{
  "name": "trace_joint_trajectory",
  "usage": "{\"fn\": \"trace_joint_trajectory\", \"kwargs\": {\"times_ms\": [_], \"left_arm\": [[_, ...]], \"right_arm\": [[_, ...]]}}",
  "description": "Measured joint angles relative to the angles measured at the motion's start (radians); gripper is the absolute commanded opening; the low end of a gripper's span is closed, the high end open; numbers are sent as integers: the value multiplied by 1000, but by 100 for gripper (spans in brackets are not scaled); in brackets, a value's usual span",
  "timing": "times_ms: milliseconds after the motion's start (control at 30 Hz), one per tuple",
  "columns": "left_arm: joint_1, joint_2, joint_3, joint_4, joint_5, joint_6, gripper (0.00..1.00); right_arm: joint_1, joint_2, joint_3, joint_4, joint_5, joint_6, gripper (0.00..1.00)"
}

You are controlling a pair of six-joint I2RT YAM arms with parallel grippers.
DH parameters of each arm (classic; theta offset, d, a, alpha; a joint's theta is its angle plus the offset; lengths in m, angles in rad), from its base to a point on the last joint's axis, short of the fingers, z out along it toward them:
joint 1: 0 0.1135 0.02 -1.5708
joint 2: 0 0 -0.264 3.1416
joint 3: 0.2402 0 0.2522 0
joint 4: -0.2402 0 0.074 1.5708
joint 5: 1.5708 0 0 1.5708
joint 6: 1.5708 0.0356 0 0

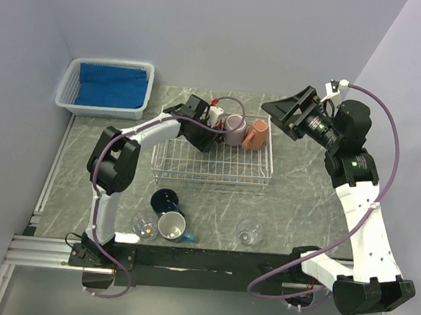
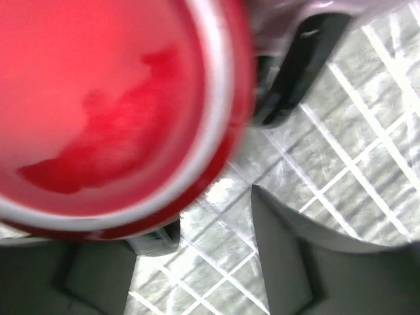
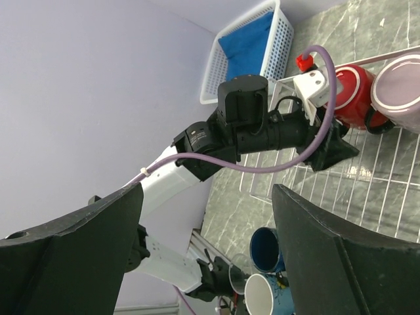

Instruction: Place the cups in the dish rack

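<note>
The navy mug still stands outside the rack point(image 1: 213, 165). My right gripper will go back, down and to the left in the top view, onto the navy mug's open rim point(image 1: 176, 199).
The white wire dish rack point(image 1: 213, 165) stands mid-table. A mauve mug point(image 1: 234, 129) and a salmon mug point(image 1: 256, 136) sit in its far end. My left gripper point(image 1: 208, 137) is low inside the rack next to them. In the left wrist view it point(image 2: 210, 223) is open, with rack wire showing between the jaws. A blurred red mug point(image 2: 111, 105) fills the upper left, close against the left finger. The red mug point(image 3: 354, 88) also shows beside the mauve one point(image 3: 400, 82). My right gripper point(image 1: 296, 110) is open, empty and raised right of the rack.
On the table near the arm bases stand a navy mug point(image 1: 165, 200), a light blue mug point(image 1: 173, 226) and two clear glass cups point(image 1: 144, 225) point(image 1: 249, 232). A white plastic basket point(image 1: 106, 104) with blue cloth sits at the far left.
</note>
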Motion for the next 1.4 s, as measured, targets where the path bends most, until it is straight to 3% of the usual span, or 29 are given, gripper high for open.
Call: {"fn": "trace_joint_trajectory", "kwargs": {"times_ms": [33,400,700,800,933,1100,1400], "left_arm": [[-5,0,0,1,0,1,80],[-4,-27,-2,-31,-10,1,85],[140,-189,52,-176,1,0,87],[211,-289,61,-205,34,-2,87],[333,-405,134,-242,140,-9,88],[481,-517,190,-240,264,-27,89],[646,-715,43,-233,475,-35,90]], "right_arm": [[0,0,0,0,-2,-1,88],[-2,5,-1,-30,-7,-22,89],[11,46,53,-233,5,-140,90],[105,108,121,-365,64,-229,89],[409,298,289,-562,251,-345,89],[664,560,463,-742,419,-446,89],[763,698,550,-847,478,-485,86]]}}
